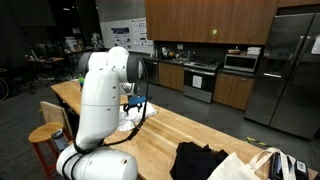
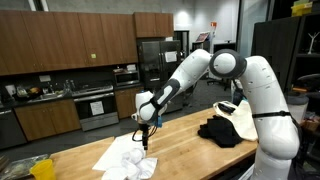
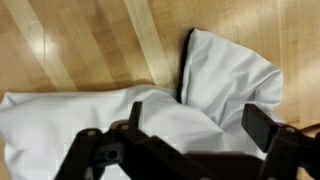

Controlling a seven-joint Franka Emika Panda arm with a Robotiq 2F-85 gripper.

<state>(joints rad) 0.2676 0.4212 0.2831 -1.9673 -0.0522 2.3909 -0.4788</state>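
Note:
Bare wood beside the crumpled cloth's cabinet-side edge (image 3: 32, 99) leaves room for fingers. My gripper turns and moves down and to the left in the wrist view onto that edge next.
A crumpled white cloth (image 3: 140, 110) lies on the wooden table (image 3: 80, 40), with a second white fold (image 3: 225, 70) beside it at the right. My gripper (image 3: 198, 120) hovers just above the cloth, jaws wide open, nothing between the fingers. In an exterior view the gripper (image 2: 146, 141) hangs over the white cloth (image 2: 128, 160) near the table's near-left part. In an exterior view the white arm (image 1: 105, 90) hides little of the gripper, and the cloth (image 1: 128, 120) shows beside it.
A black garment (image 2: 222, 130) and a white bag (image 2: 243, 115) lie further along the table (image 2: 190, 150); the same black garment (image 1: 198, 160) and bag (image 1: 250, 165) show in an exterior view. Kitchen cabinets, oven and a steel fridge (image 1: 290, 70) stand behind. A wooden stool (image 1: 45, 135) stands by the table.

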